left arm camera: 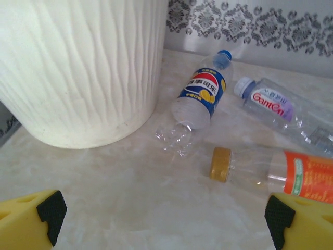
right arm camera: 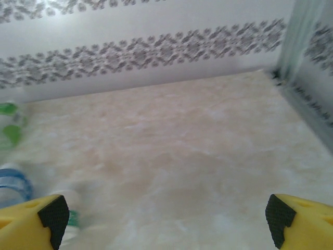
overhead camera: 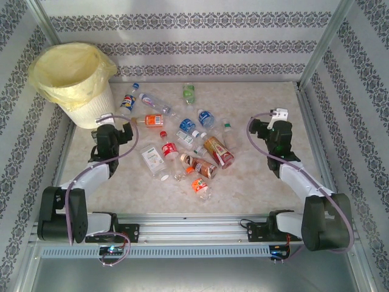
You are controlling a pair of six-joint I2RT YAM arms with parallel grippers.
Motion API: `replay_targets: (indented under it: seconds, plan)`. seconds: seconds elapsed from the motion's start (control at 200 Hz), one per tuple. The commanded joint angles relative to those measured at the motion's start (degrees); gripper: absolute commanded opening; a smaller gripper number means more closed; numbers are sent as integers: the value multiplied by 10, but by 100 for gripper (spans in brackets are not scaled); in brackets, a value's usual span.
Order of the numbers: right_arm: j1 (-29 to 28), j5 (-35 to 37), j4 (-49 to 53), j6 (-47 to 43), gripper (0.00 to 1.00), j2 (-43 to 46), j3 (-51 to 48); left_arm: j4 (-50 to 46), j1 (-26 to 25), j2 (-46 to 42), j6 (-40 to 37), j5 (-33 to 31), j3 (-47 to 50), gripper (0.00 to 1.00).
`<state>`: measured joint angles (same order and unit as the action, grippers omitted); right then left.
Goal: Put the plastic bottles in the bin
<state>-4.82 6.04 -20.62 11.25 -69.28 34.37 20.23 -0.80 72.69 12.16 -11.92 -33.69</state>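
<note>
The green-banded clear bottle lies below the open fingers, toward the bin [overhead camera: 73, 79], so the robot's right gripper needs to lower around the body of the bottle next.
Several plastic bottles [overhead camera: 182, 143] lie scattered on the middle of the table. The bin [overhead camera: 73, 79], white and ribbed with a pale yellow bag, stands at the far left corner. My left gripper [overhead camera: 129, 126] hangs open just right of the bin's base. In the left wrist view the open left gripper [left arm camera: 164, 213] has bare table between its fingers, the bin wall [left arm camera: 78, 67] at the upper left, and a blue-labelled bottle [left arm camera: 200, 94], a clear white-capped bottle [left arm camera: 276, 107] and an orange-labelled bottle [left arm camera: 276, 174] ahead. My right gripper [overhead camera: 267, 118] is open over bare table to the right of the bottles.
Patterned walls and metal posts [overhead camera: 319, 42] enclose the table on three sides. In the right wrist view the open right gripper [right arm camera: 166, 216] faces the back wall, with a green bottle [right arm camera: 8, 122] and a blue-labelled one [right arm camera: 13, 185] at the left edge.
</note>
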Motion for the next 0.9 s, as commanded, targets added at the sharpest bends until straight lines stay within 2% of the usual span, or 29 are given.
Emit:
replay_targets:
  seconds: [0.0, 0.11, 0.28, 0.445, 0.555, 0.709, 0.899]
  plan:
    - [-30, -43, 122, 80, 98, -5, 36, -129, -6, -19, 123, 6, -50, 100]
    - [-57, -75, 160, 106, 98, -27, 58, -136, -6, -16, 178, 50, -64, 100]
    - [-97, -103, 247, 97, 98, -92, 132, -139, -6, 3, 217, 97, -88, 99]
    - [-122, -67, 313, 105, 96, -169, 204, -165, -6, 28, 244, 134, -122, 99]
    - [-144, -54, 332, 100, 93, -206, 232, -176, -6, 42, 237, 170, -140, 100]
    - [-158, 44, 409, 127, 92, -256, 277, -181, -7, 46, 227, 186, -145, 99]
    - [-152, 48, 445, 120, 88, -290, 291, -178, -6, 52, 227, 192, -146, 99]
